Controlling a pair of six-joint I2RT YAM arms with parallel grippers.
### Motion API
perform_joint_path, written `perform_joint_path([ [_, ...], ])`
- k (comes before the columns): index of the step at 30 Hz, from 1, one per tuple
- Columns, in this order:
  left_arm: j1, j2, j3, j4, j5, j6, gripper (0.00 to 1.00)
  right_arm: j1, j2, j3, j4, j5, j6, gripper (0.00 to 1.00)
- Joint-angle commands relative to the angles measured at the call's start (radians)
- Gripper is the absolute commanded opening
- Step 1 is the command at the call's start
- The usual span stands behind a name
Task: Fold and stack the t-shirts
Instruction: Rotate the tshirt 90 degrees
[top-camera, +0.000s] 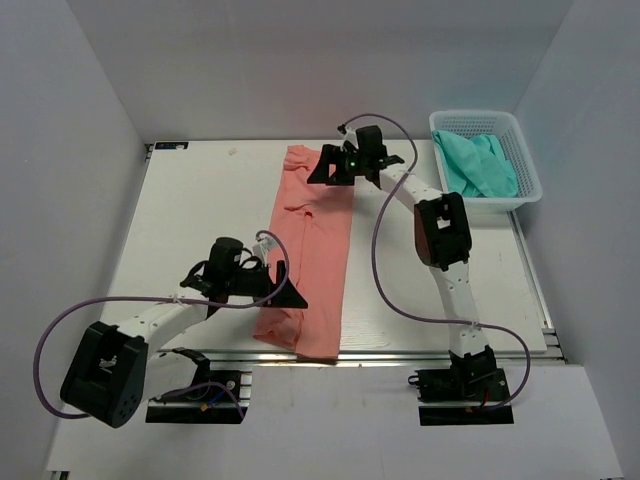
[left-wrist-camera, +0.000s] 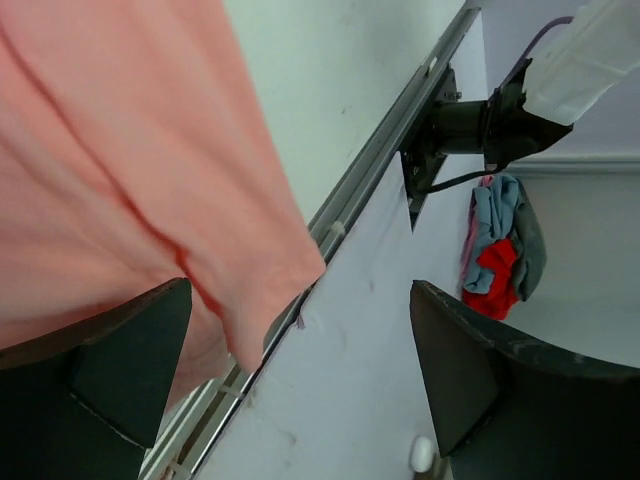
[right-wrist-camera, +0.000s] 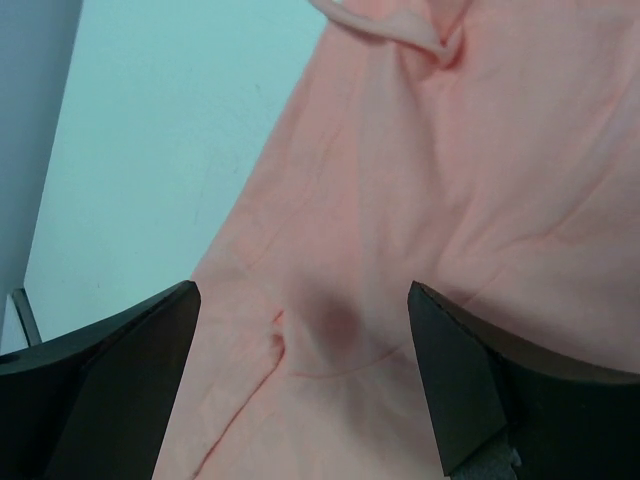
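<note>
My left gripper should next tilt downward and lower onto the t-shirt's hem corner nearest its own arm (top-camera: 262, 333), because that corner is still outside its open fingers.
A salmon-pink t-shirt (top-camera: 312, 250) lies in a long narrow folded strip down the middle of the white table, from the far edge to the near edge, where its hem hangs slightly over. My left gripper (top-camera: 287, 287) is open and empty, just above the strip's near left part; its view shows the shirt's hem corner (left-wrist-camera: 130, 200) at the table edge. My right gripper (top-camera: 325, 165) is open and empty, hovering over the shirt's far end (right-wrist-camera: 420, 200). A teal-green t-shirt (top-camera: 480, 163) lies crumpled in the basket.
The white lattice basket (top-camera: 527, 165) stands at the table's far right. The table's metal front rail (left-wrist-camera: 380, 150) runs below the shirt hem. A heap of red, blue and grey cloth (left-wrist-camera: 500, 250) lies on the floor beyond the table.
</note>
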Motion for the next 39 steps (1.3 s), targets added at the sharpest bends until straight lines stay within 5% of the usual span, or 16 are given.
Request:
perform_joint_path([
  [1,-0.022,-0.054,0.092,-0.062,-0.022,0.103,1.00,0.013,-0.181,-0.017,-0.041,0.040,-0.108,0.90],
  [5,-0.031,-0.172,0.145,-0.197,-0.211,0.122,1.00,0.062,-0.266,-0.077,-0.182,0.201,-0.189,0.90],
  [13,-0.031,-0.416,0.169,-0.479,-0.878,-0.019,1.00,0.194,-0.424,-0.404,-0.342,0.388,-0.119,0.90],
  [21,-0.031,-0.408,0.040,-0.323,-0.691,-0.020,1.00,0.216,-0.415,-0.545,-0.276,0.350,-0.070,0.90],
  [33,-0.031,-0.217,0.071,-0.274,-0.622,0.016,1.00,0.067,-0.110,-0.165,-0.388,0.392,-0.072,0.90],
  [39,-0.031,-0.127,0.071,-0.243,-0.559,0.040,1.00,0.066,-0.187,-0.085,-0.368,0.320,-0.236,0.90],
])
